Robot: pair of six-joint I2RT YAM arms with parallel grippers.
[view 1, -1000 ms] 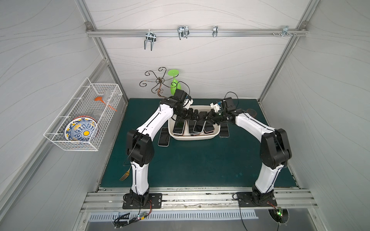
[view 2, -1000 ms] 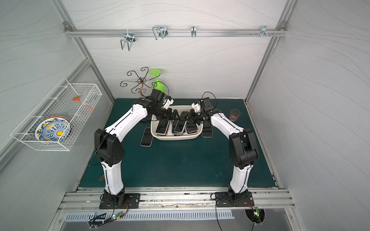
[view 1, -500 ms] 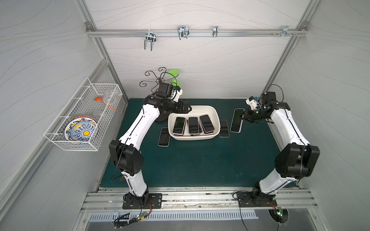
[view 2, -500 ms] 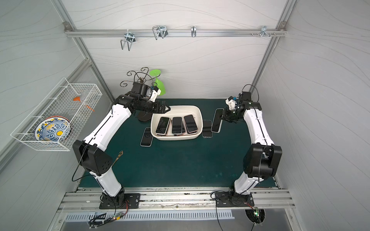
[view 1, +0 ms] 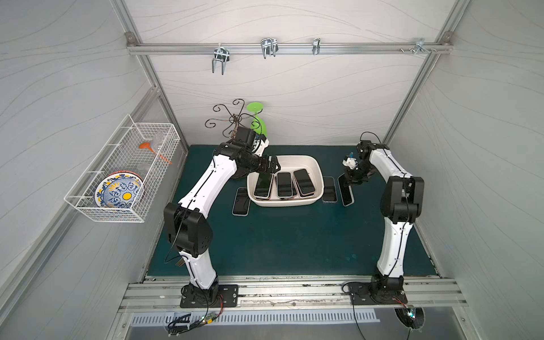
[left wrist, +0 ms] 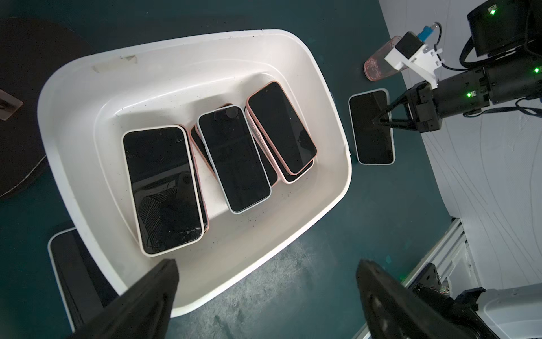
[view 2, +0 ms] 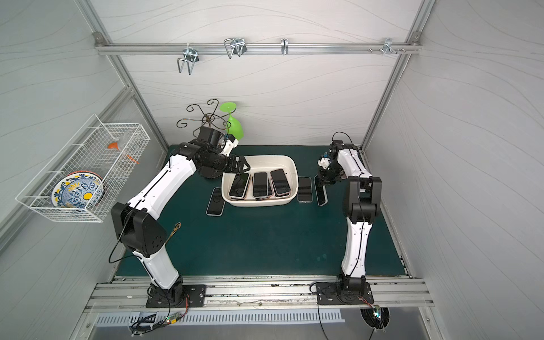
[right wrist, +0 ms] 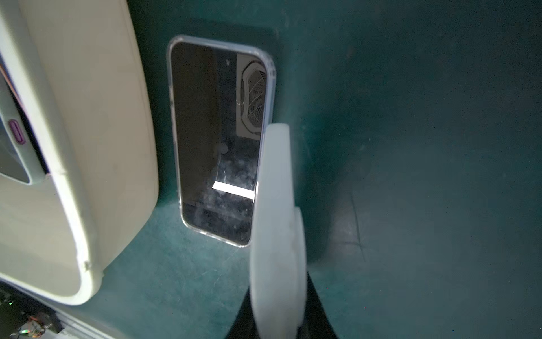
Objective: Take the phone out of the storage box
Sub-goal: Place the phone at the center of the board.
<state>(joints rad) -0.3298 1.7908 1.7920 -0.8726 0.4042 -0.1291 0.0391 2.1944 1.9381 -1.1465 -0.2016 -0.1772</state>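
The right gripper lowers and tilts the white-cased phone onto the bare mat (view 1: 341, 194) (right wrist: 317, 152) beside the lying phone next, then releases its far end, as it still hangs edge-on.
The cream storage box (view 1: 317, 169) (view 2: 293, 168) (left wrist: 76, 152) sits mid-table on the green mat with several dark-screened phones (view 1: 284, 185) (left wrist: 233, 158) lying in it. My left gripper (view 1: 272, 168) (view 2: 243, 168) (left wrist: 265, 270) hovers open over the box's left end, with nothing between its fingers. Right of the box, my right gripper (view 1: 350, 179) (view 2: 323, 184) (right wrist: 277, 293) is shut on one phone (view 1: 346, 191) (left wrist: 371, 126) (right wrist: 274, 205), which hangs low over the mat and shows edge-on in the right wrist view.
One phone (view 1: 329, 190) (right wrist: 220, 141) lies on the mat between the box and the held one, another (view 1: 241, 201) left of the box. A wire stand with a green glass (view 1: 259, 123) stands behind; a wire basket (view 1: 117, 176) hangs on the left wall. A reddish cup (left wrist: 378, 67) is far right.
Both grippers left the box; the right carried a phone out to the right and lowered it beside the box. The left swung back, then returned over the box's left end.
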